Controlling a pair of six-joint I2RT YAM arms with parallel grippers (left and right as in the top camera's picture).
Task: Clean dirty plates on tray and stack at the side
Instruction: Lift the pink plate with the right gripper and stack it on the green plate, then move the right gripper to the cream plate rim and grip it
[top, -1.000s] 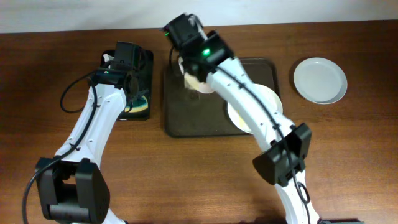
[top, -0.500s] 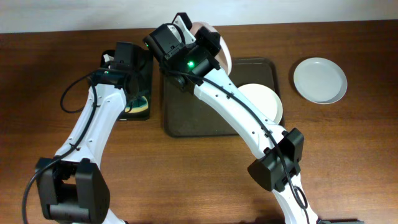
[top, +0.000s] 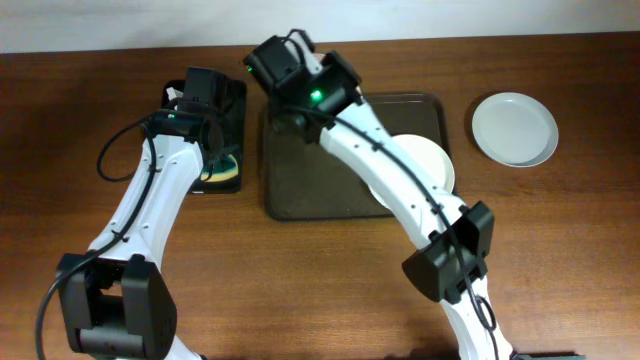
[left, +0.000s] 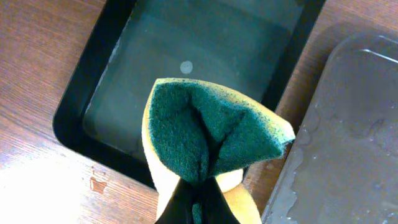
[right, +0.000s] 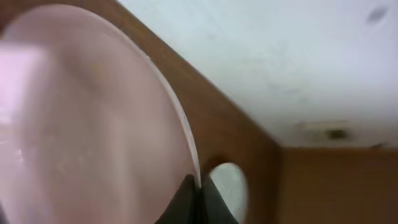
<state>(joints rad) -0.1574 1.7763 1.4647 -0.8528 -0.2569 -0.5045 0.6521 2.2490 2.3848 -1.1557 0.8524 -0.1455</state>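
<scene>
Next, my right gripper swings toward the right in the overhead view, lowers its plate onto the third plate and releases, since that one lies beside the tray.
My right gripper is shut on the rim of one pale pink plate, held tilted on edge in the air. In the overhead view this gripper is over the back left of the dark brown tray, and my wrist hides the held plate. A white plate lies at the tray's right end. A third plate lies on the table to the right of the tray and also shows in the right wrist view. My left gripper is shut on a folded yellow and green sponge.
A smaller black tray with a film of water lies under the sponge, left of the brown tray, whose surface looks wet. My left arm reaches over the table's left side. A pale wall runs behind the table.
My right gripper has raised the plate off the tray's back left, tipped it on edge and turned at the wrist. My left arm and the sponge have not moved.
</scene>
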